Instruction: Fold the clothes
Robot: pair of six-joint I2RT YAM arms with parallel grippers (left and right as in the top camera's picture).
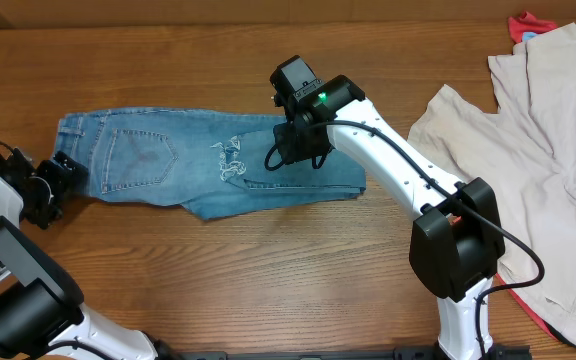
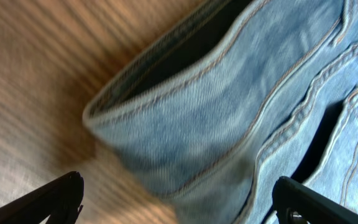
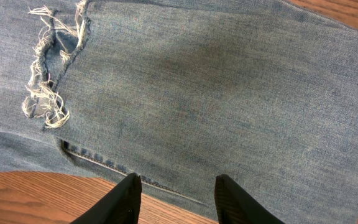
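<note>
My spread fingers are still above the denim. My left gripper should next go down slightly onto the near corner of the waistband and close.
The light blue jeans lie folded across the wooden table, waistband to the left, with a stitched back pocket facing up. A frayed rip is on top near the middle. My left gripper is open and empty at the waistband's left end. The left wrist view shows its fingers spread wide on either side of the waistband corner. My right gripper is open and empty, and hangs over the right half of the jeans. In the right wrist view its fingers straddle the denim's seam edge, with the frayed rip beyond.
A large beige garment is spread over the table's right side. A small red cloth peeks out at the back right corner. Bare wood lies in front of the jeans.
</note>
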